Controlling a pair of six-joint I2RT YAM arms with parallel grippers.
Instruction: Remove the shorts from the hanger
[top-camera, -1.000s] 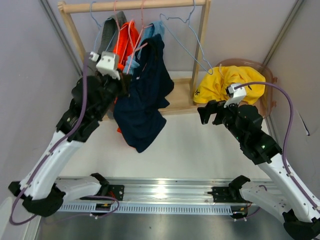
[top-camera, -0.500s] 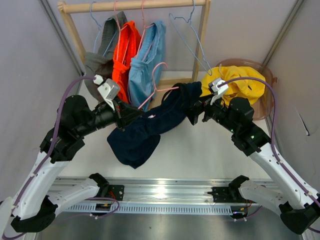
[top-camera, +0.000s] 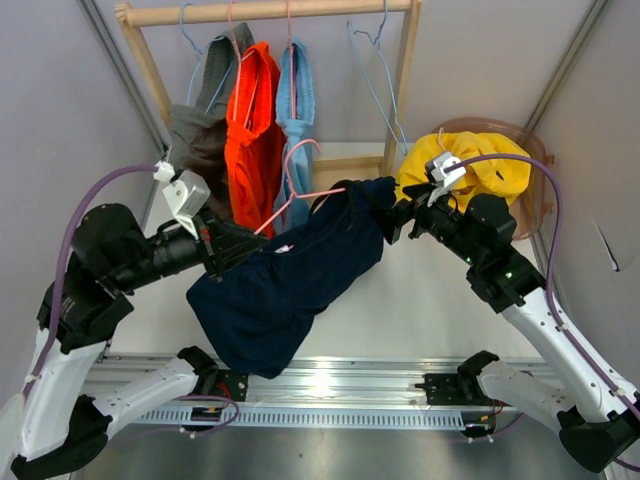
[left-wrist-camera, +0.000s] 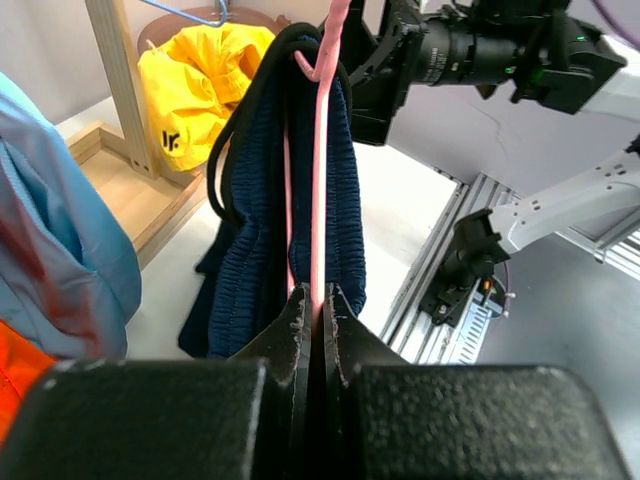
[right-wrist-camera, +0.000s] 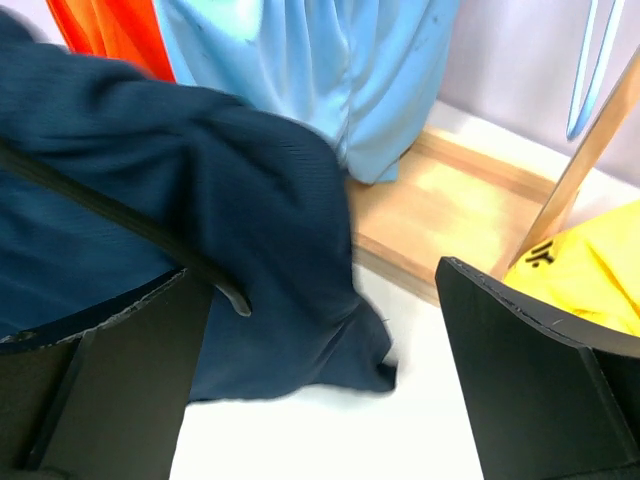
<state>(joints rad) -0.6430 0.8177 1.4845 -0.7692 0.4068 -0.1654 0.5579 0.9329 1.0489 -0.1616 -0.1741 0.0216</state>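
The navy shorts' upper end (top-camera: 383, 192) (right-wrist-camera: 305, 285) already reaches between my right gripper's open fingers, so next the right gripper stays nearly in place and closes on the cloth.
The dark navy shorts (top-camera: 285, 295) hang from a pink hanger (top-camera: 300, 185) away from the rack, above the table. My left gripper (top-camera: 212, 250) is shut on the hanger's pink wire (left-wrist-camera: 322, 150), and the navy shorts (left-wrist-camera: 260, 230) drape just beyond its tips (left-wrist-camera: 318, 295). My right gripper (top-camera: 395, 218) is open at the shorts' upper right end. In its wrist view the navy cloth (right-wrist-camera: 200, 220) reaches between its wide-apart fingers (right-wrist-camera: 318, 275), ungripped. Grey (top-camera: 200, 130), orange (top-camera: 255, 120) and light blue shorts (top-camera: 300, 100) hang on the rack. Yellow shorts (top-camera: 470, 165) lie in a basket.
The wooden rack's rail (top-camera: 270, 12) runs along the back, with an empty blue wire hanger (top-camera: 375, 70) on it. Its wooden base (top-camera: 350, 165) lies behind the navy shorts. The brown basket (top-camera: 535, 200) stands at the back right. Grey walls close both sides.
My left arm pulled the pink hanger with the navy shorts off the rack, down and toward the near left. My right gripper moved only a little left, in front of the basket, as the shorts' end came to it.
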